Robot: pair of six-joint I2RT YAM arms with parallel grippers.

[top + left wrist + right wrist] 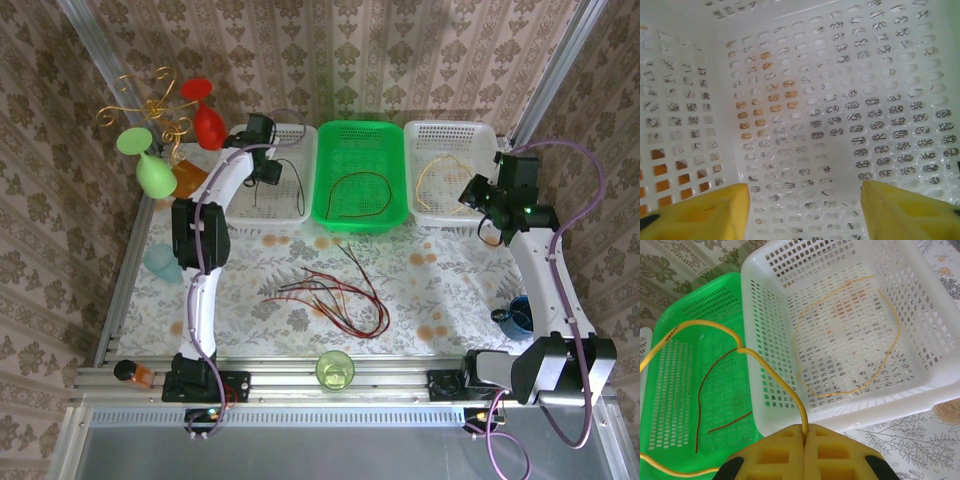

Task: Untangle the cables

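Note:
Next, my right gripper lowers into the white basket, whose bottom lies below it, and releases the second yellow cable there, since a yellow cable loops inside.
A tangle of red and black cables lies on the floral table cloth in the middle. One red cable rests in the green basket, also seen as the red cable in the right wrist view. A yellow cable loops on the floor of the right white basket. My right gripper is shut on a second yellow cable, which arches left over the green basket. My left gripper hangs open inside the left white basket, nothing between its yellow fingers. A thin black cable lies in that basket.
A gold wire stand with a red glass and a green glass stands at the back left. A teal cup sits at the left, a blue mug at the right, a green cup at the near edge.

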